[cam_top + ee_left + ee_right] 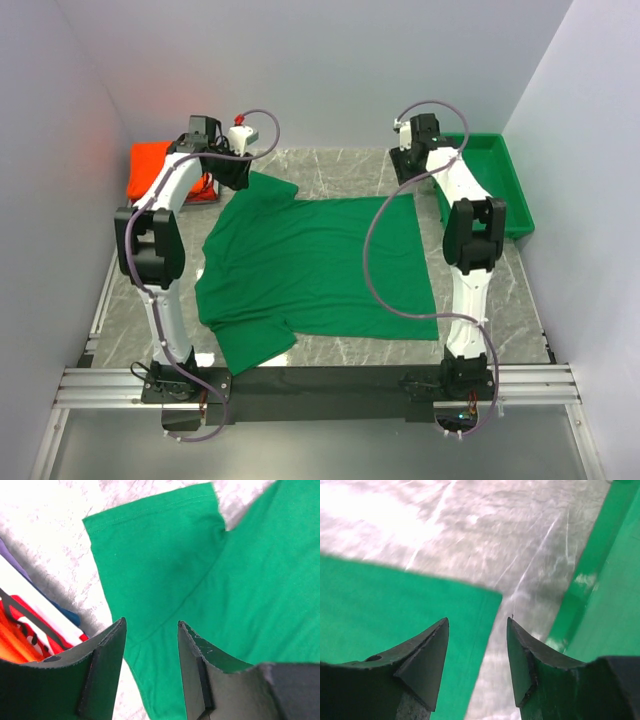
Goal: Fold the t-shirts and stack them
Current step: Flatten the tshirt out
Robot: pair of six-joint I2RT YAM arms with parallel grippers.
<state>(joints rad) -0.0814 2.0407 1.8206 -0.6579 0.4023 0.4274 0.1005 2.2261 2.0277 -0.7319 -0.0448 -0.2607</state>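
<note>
The t-shirt's far corner (pixel 410 198) (pixel 495 599) beside the tray is flat below me with bare marble around it, so I next need to lower my open right gripper onto it and close.
A dark green t-shirt (pixel 310 265) lies spread flat on the marble table, its collar end to the left. My left gripper (pixel 238 168) hovers over its far sleeve (pixel 155 545); in the left wrist view that gripper (pixel 151 625) stands open with cloth and a strip of bare marble showing below the gap. My right gripper (pixel 412 168) is above the shirt's far right corner (pixel 395 610). In the right wrist view it (pixel 477 622) is open over the cloth edge and bare marble. Folded orange-red t-shirts (pixel 150 165) sit at the back left, also showing beside the left fingers (pixel 12 645).
A rigid green tray (pixel 500 180) stands at the back right, close to my right gripper, and its wall (pixel 600 570) fills the right side of the right wrist view. Grey walls close in the table on three sides.
</note>
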